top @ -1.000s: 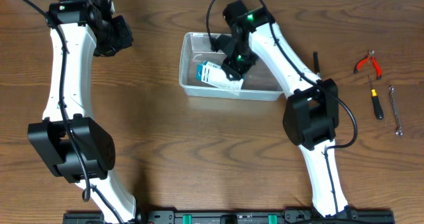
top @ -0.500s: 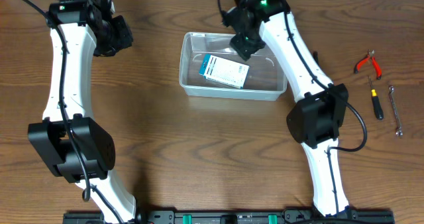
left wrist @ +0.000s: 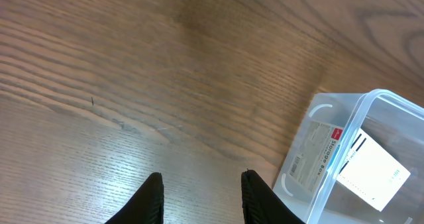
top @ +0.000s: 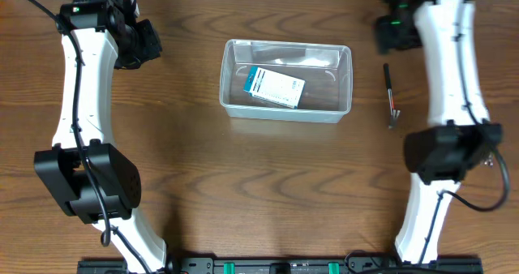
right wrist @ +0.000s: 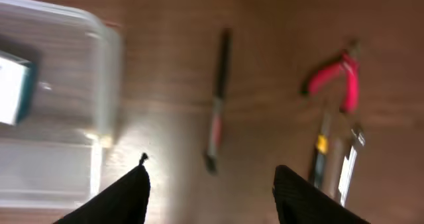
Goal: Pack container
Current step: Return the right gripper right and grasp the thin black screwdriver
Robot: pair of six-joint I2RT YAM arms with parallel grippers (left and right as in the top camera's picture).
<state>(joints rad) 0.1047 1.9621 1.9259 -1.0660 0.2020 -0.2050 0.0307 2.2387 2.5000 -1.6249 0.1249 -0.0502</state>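
Note:
The thin dark tool points between the open gripper fingers, so my right gripper comes down onto the tool's red-marked metal stem (top: 391,102) (right wrist: 216,127) next and closes.
The clear plastic container (top: 344,81) stands at the back middle of the table, with a blue-and-white cardboard box (top: 276,87) lying flat inside it. My right gripper (top: 395,32) is open and empty, to the right of the container and above a thin dark tool (top: 390,94). In the right wrist view the right gripper (right wrist: 211,174) hovers over that dark tool (right wrist: 217,98), with the container (right wrist: 99,65) at the left. My left gripper (top: 142,43) is open and empty over bare wood at the back left; in its wrist view the left gripper (left wrist: 201,177) is left of the container (left wrist: 344,151).
Red-handled pliers (right wrist: 338,78), a yellow-and-black screwdriver (right wrist: 321,151) and a metal wrench (right wrist: 348,171) lie on the table right of the dark tool. In the overhead view my right arm (top: 450,71) covers them.
My right gripper let go of the box, which now lies flat in the container. The right arm rose out of the container and swung right, to above the dark tool. The left arm has not moved.

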